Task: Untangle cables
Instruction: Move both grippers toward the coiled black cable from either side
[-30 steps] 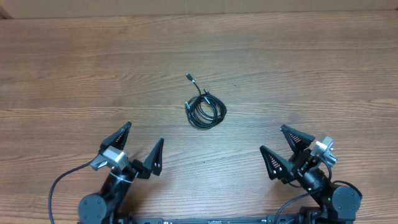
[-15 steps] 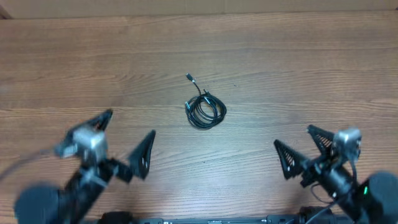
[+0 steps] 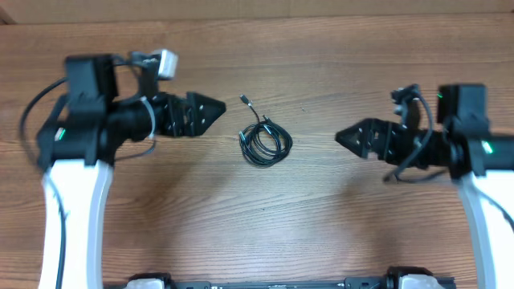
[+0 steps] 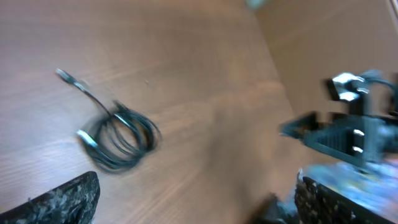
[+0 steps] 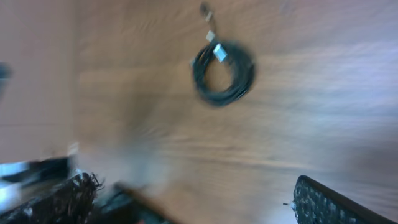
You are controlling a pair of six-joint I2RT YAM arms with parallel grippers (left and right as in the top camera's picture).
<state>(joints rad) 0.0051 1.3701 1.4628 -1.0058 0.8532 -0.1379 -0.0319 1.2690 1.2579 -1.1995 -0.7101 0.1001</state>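
The cable's plug end trails out of the coil's far edge, so my left gripper will move down across to the piece of cable there next.
A thin black cable (image 3: 266,141) lies coiled in a small bundle at the middle of the wooden table, one plug end trailing up to the back. It also shows in the left wrist view (image 4: 118,137) and the right wrist view (image 5: 222,72). My left gripper (image 3: 210,112) is raised left of the coil, open and empty, its tips pointing at it. My right gripper (image 3: 352,136) is raised right of the coil, open and empty, pointing left. Neither touches the cable. Both wrist views are blurred.
The wooden table (image 3: 265,225) stretches all round the coil. A cardboard-coloured strip (image 3: 257,8) runs along the back edge. The right arm shows blurred in the left wrist view (image 4: 348,130).
Both arms have risen from their low rest at the front edge and swung up and inward, now level with the coil on either side. The cable has not moved.
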